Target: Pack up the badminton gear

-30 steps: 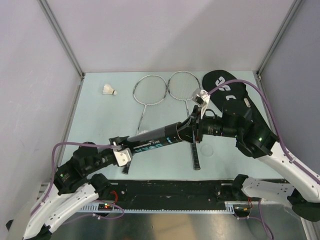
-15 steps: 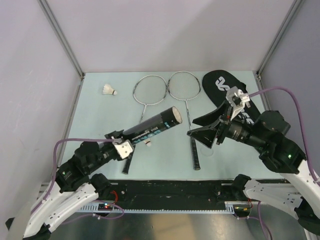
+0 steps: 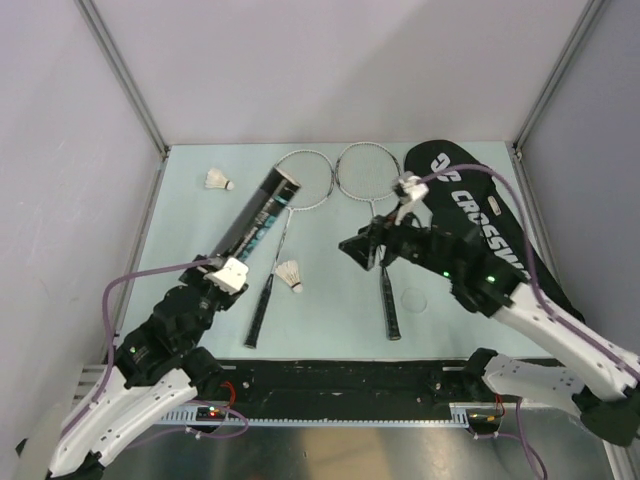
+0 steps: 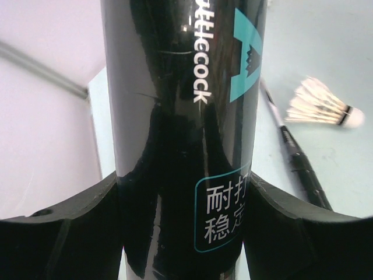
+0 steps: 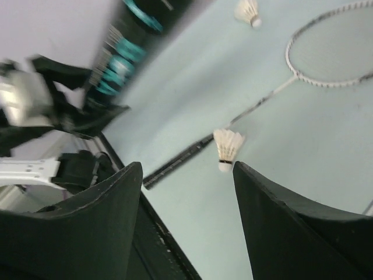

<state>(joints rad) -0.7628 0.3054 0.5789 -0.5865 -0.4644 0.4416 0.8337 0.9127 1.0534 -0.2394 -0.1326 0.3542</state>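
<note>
The right gripper moves down and to the left in the top view onto the near white shuttlecock's feather edge point(image 3: 286, 270) point(image 5: 229, 139) next. Its open fingers hover high beside it.
My left gripper point(image 3: 226, 270) is shut on the black tube point(image 3: 258, 215), which points up and away, leaning slightly right; in the left wrist view the tube point(image 4: 186, 116) fills the frame between the fingers. My right gripper point(image 3: 360, 250) is open and empty above the table's middle, and a white shuttlecock point(image 3: 290, 275) lies left of it; this shuttlecock also shows in the right wrist view point(image 5: 228, 149). A second shuttlecock point(image 3: 218, 180) lies at the far left. Two silver rackets point(image 3: 300, 180) point(image 3: 368, 170) lie side by side. The black CROSSWAY bag point(image 3: 480, 215) lies at the right. A third shuttlecock is not in view.
The left racket's black handle point(image 3: 257, 315) runs beside the left arm, and the right racket's handle point(image 3: 390, 310) lies below my right gripper. Grey walls close the table on three sides, with metal posts point(image 3: 120, 75) at the far corners.
The right gripper has let go of the tube's end, opened and drawn back. The left gripper has swung the tube from pointing right to pointing up and away.
</note>
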